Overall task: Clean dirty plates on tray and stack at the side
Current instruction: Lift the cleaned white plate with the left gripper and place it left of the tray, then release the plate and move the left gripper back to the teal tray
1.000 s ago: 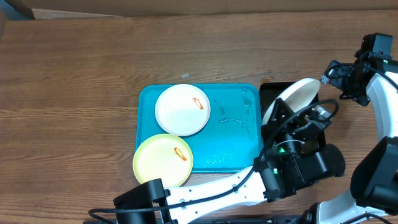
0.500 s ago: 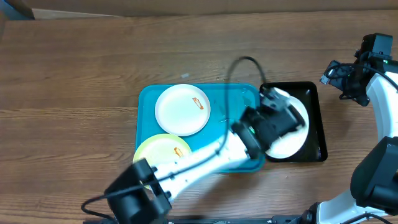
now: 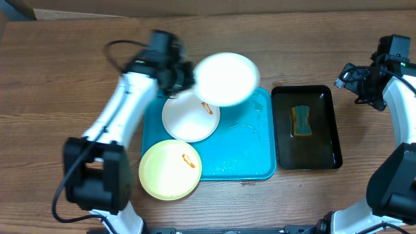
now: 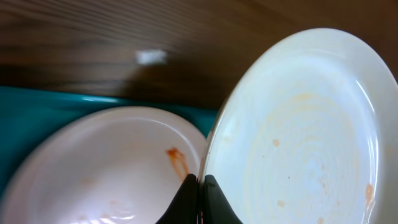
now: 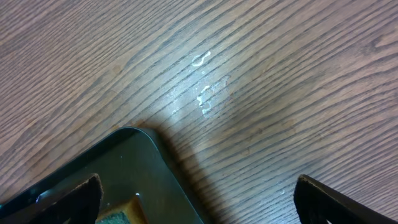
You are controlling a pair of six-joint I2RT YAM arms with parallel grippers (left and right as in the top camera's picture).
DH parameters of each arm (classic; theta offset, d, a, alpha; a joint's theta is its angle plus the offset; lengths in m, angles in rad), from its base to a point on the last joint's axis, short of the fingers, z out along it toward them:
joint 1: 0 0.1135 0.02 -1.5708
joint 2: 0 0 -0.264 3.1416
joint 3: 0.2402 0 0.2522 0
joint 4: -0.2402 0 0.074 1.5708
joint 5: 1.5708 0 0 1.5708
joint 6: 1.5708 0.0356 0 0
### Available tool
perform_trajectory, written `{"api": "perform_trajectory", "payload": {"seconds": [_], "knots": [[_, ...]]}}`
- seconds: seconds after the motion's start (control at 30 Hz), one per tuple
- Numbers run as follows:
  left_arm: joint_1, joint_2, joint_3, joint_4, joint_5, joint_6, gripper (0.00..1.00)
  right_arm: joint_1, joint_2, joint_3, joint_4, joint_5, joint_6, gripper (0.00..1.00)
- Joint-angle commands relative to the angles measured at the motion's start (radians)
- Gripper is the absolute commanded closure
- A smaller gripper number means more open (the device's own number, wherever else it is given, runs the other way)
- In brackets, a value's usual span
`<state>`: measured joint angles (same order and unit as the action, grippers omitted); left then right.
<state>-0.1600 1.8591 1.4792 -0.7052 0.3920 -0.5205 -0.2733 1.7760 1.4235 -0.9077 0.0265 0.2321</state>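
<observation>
The left gripper will swing to the left in the overhead view and bring the white plate down beside the turquoise tray, where the wood is empty.
My left gripper (image 3: 190, 77) is shut on the rim of a white plate (image 3: 225, 78) and holds it in the air above the turquoise tray's (image 3: 244, 146) far edge. In the left wrist view the held plate (image 4: 305, 130) fills the right side, the jaws (image 4: 201, 186) pinching its rim. A second white plate (image 3: 188, 117) with an orange smear lies on the tray, also seen in the left wrist view (image 4: 106, 162). A pale yellow plate (image 3: 170, 168) with a smear lies at the tray's front left corner. My right gripper (image 3: 356, 83) is open and empty, right of the black tray.
A black tray (image 3: 322, 140) with a green-and-yellow sponge (image 3: 301, 121) stands right of the turquoise tray; its corner shows in the right wrist view (image 5: 124, 168). Water droplets (image 5: 203, 93) lie on the wooden table. Water pools on the turquoise tray's right half.
My left arm has swung from the black tray up and to the left, carrying the white plate to above the turquoise tray's far edge. The sponge is now uncovered. The right arm has not moved.
</observation>
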Motion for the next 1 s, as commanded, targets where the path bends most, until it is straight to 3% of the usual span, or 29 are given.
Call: {"api": "perform_trajectory", "payload": {"seconds": [0.0, 0.2, 0.37, 0.83, 0.87, 0.9, 0.93, 0.97], "knots": [[0.216, -0.023, 0.016, -0.041, 0.116, 0.044, 0.96, 0.001, 0.001, 0.0, 0.006, 0.006, 0.005, 0.0], [0.484, -0.021, 0.015, -0.145, -0.122, 0.06, 0.96, 0.001, 0.001, 0.0, 0.005, 0.006, 0.005, 0.0], [0.613, -0.015, 0.003, -0.157, -0.319, 0.07, 0.96, 0.001, 0.001, 0.0, 0.006, 0.006, 0.005, 0.0], [0.65, -0.015, -0.185, 0.093, -0.381, 0.071, 0.95, 0.001, 0.001, 0.0, 0.006, 0.006, 0.005, 0.0], [0.65, -0.015, -0.189, 0.101, -0.381, 0.072, 0.86, 0.001, 0.001, 0.0, 0.005, 0.006, 0.005, 0.0], [0.649, -0.015, -0.19, 0.105, -0.38, 0.072, 0.64, 0.001, 0.001, 0.0, 0.006, 0.006, 0.005, 0.0], [0.649, -0.015, -0.19, 0.106, -0.373, 0.072, 0.5, 0.001, 0.001, 0.0, 0.005, 0.006, 0.005, 0.0], [0.649, -0.015, -0.19, 0.105, -0.361, 0.072, 0.43, 0.001, 0.001, 0.0, 0.006, 0.006, 0.005, 0.0]]}}
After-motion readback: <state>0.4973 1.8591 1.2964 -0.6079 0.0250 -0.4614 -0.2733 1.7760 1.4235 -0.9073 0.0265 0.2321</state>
